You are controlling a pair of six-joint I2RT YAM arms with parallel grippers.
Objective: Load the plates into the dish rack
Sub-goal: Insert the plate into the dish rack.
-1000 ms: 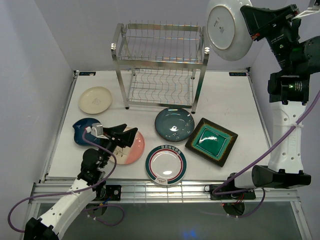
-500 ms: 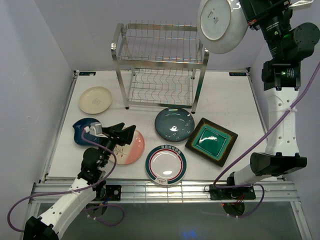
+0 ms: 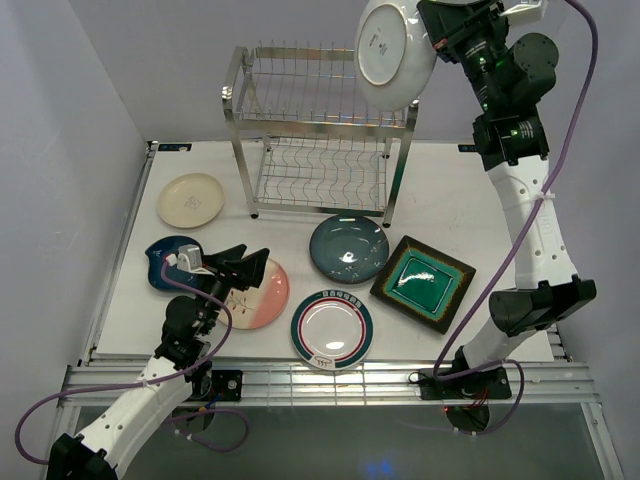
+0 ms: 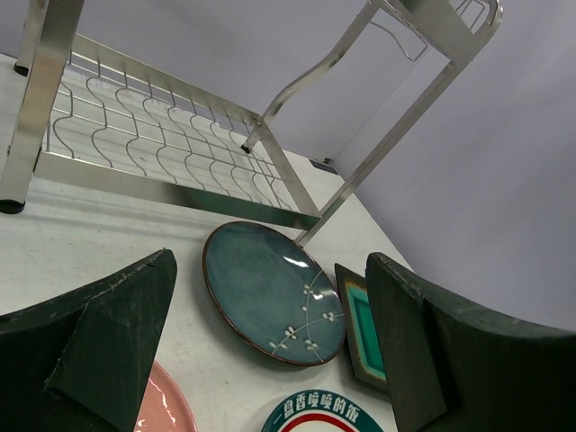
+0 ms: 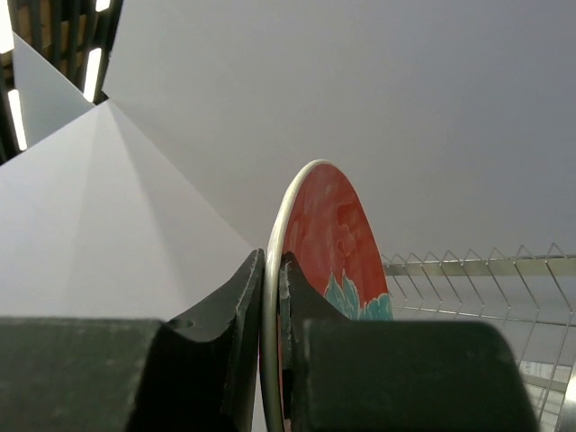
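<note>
I will next turn my right gripper and lower it, plate upright, into the nearest end of the rack's upper shelf, as that is below it and to its left in the top view.
The dish rack [image 3: 318, 118] stands empty at the back of the table. High above its right end my right gripper [image 3: 433, 38] is shut on the rim of the red-and-teal plate [image 3: 393, 52], held on edge with its white underside toward the top camera. In the right wrist view that plate [image 5: 337, 238] stands edge-on between the jaws of my right gripper [image 5: 272, 263], with rack wires [image 5: 477, 281] behind. My left gripper [image 3: 240, 268] hovers open over the pink-and-cream plate [image 3: 265, 298]. Lying flat are the dark teal plate [image 3: 349, 248], the square green plate [image 3: 423, 282] and the green-red rimmed plate [image 3: 332, 328].
A cream plate [image 3: 191, 199] lies at the left of the rack and a dark blue plate [image 3: 163, 262] lies partly under the left arm. Through the open left gripper [image 4: 270, 270] I see the dark teal plate [image 4: 270, 292] and the rack's lower shelf [image 4: 180, 144].
The right arm has swung left with the plate, from beyond the rack's right side to above its right end. The left arm has not moved.
</note>
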